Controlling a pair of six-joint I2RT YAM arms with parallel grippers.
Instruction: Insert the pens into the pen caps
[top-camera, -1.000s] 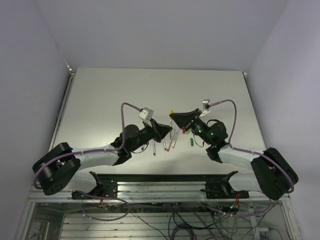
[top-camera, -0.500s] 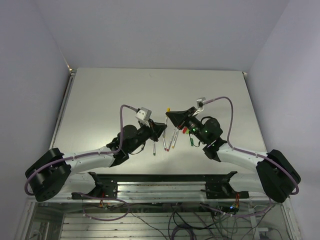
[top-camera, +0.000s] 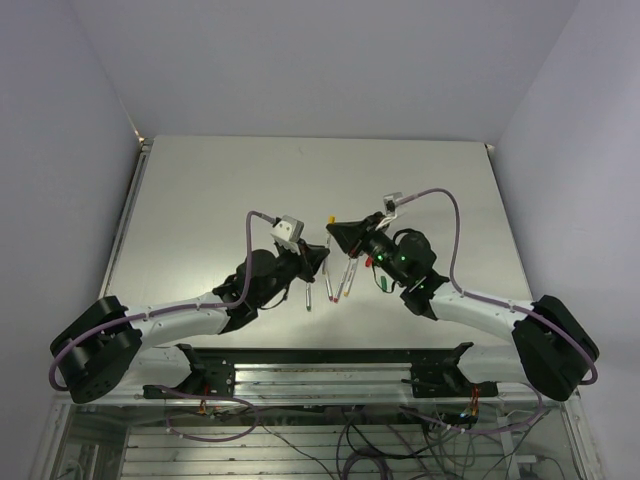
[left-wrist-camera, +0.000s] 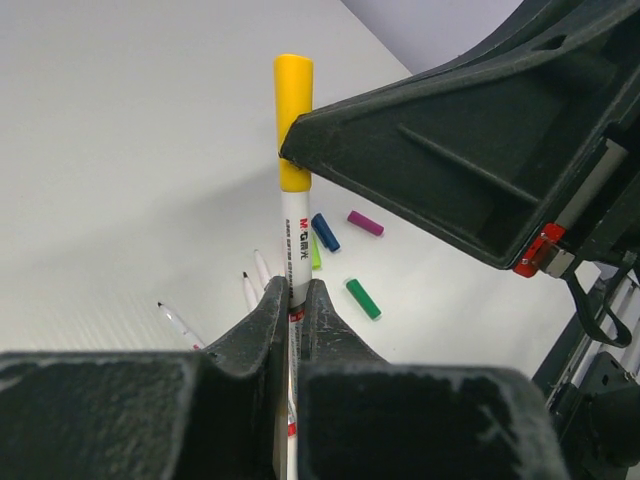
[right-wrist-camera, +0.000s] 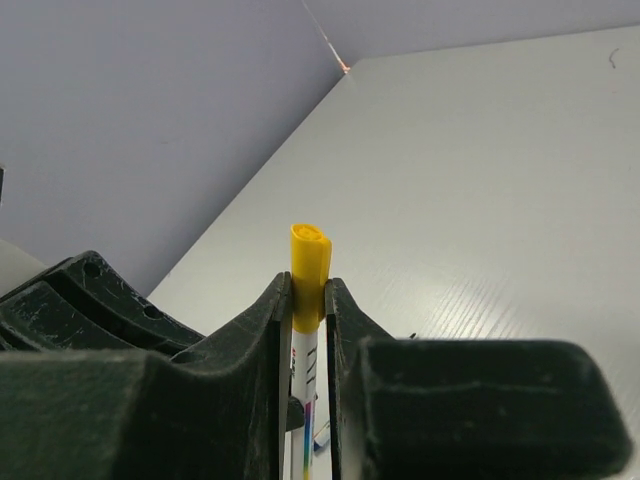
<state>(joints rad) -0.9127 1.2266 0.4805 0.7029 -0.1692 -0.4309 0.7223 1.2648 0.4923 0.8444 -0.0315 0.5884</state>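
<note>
The capped pen will next go outward and down with my left gripper, to be released on the empty tabletop below the gripper, to its left in the top view.
A white pen (left-wrist-camera: 296, 240) is held roughly level, pointing to the back, and my left gripper (left-wrist-camera: 296, 290) is shut on its barrel. A yellow pen cap (left-wrist-camera: 292, 110) sits on the pen's far end. My right gripper (right-wrist-camera: 308, 290) is shut on that yellow cap (right-wrist-camera: 309, 275), with the pen barrel (right-wrist-camera: 306, 370) running towards the front between its fingers. In the top view the left gripper (top-camera: 318, 252) and right gripper (top-camera: 337, 235) meet above the table's middle. Loose dark blue (left-wrist-camera: 325, 232), magenta (left-wrist-camera: 365, 223) and green (left-wrist-camera: 362, 298) caps lie on the table below. Other pens (top-camera: 329, 290) lie uncapped there.
Two bare pens (left-wrist-camera: 250, 290) lie left of the held one. A green cap (top-camera: 381, 283) rests near the right arm's wrist. The white table (top-camera: 250, 180) has walls behind and at both sides.
Both grippers, joined on the pen and yellow cap, have drifted a little left and towards the back. Neither grip has changed.
</note>
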